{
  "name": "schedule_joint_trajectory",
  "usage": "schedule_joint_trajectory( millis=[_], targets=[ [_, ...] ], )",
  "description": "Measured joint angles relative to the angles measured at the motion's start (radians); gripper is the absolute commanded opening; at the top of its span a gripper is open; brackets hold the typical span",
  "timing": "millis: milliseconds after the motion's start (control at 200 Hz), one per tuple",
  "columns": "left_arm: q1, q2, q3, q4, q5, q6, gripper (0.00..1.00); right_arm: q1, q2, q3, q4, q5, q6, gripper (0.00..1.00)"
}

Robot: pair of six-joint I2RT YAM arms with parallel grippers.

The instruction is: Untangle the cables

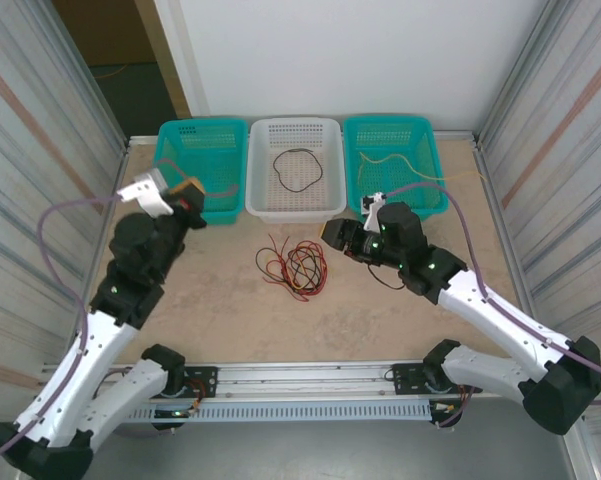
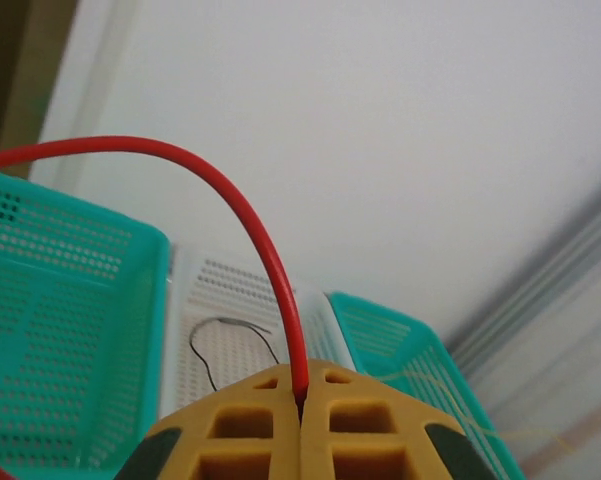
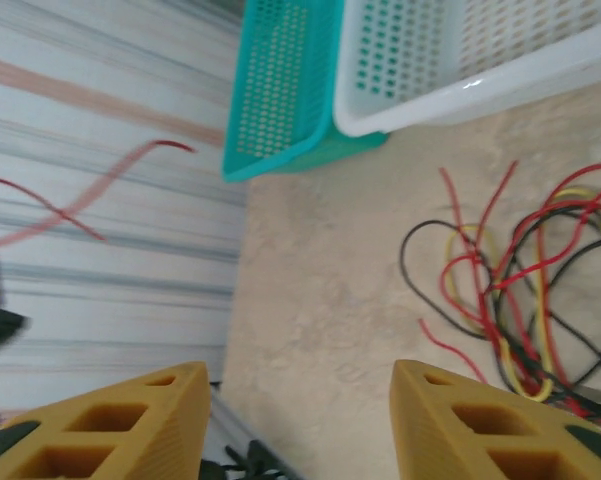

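Note:
My left gripper carries the single red cable (image 2: 235,190) outward over the bottom of the empty teal basket (image 2: 60,325) next. It then tilts the fingers down and releases the cable.
A tangle of red, black and yellow cables (image 1: 292,265) lies on the table in front of the white basket, and it also appears in the right wrist view as the same tangle (image 3: 525,290). My left gripper (image 1: 189,189) hovers at the front edge of the left teal basket (image 1: 202,152). It is shut (image 2: 302,402) on a single red cable (image 2: 235,190) that arches up and off to the left. My right gripper (image 1: 330,232) stands open (image 3: 300,400) just right of the tangle, with nothing between its fingers.
Three baskets line the back edge. The white basket (image 1: 296,205) holds a black cable loop (image 1: 298,170). The right teal basket (image 1: 435,165) holds a yellow cable (image 1: 395,160). Corrugated metal walls close both sides. Bare tabletop lies left of the tangle.

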Motion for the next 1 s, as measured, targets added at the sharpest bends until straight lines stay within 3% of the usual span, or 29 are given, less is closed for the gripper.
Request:
schedule_joint_trajectory(
  millis=[115,255,486,596,666,807,997],
  targets=[
    [0.14,0.109,0.105,-0.061,0.097,0.012,0.0,0.001,-0.009,0.018,-0.086,0.04,-0.063,0.53],
    [0.306,0.352,0.318,-0.144,0.205,0.035,0.0,0.004,-0.013,0.019,-0.166,0.062,-0.113,0.54],
    [0.351,0.776,0.711,-0.327,0.217,0.114,0.0,0.006,-0.014,0.031,-0.239,0.084,-0.167,0.54],
    [0.351,0.919,0.816,-0.407,0.205,0.143,0.46,0.006,-0.017,0.041,-0.267,0.099,-0.182,0.54],
    [0.351,0.996,0.869,-0.456,0.203,0.145,0.62,0.006,-0.018,0.051,-0.281,0.107,-0.196,0.54],
    [0.349,1.076,0.883,-0.524,0.203,0.151,0.7,0.006,-0.014,0.082,-0.314,0.127,-0.224,0.55],
    [0.302,1.08,0.821,-0.535,0.199,0.184,0.73,0.006,0.072,0.154,-0.351,0.143,-0.267,0.54]
  ],
)
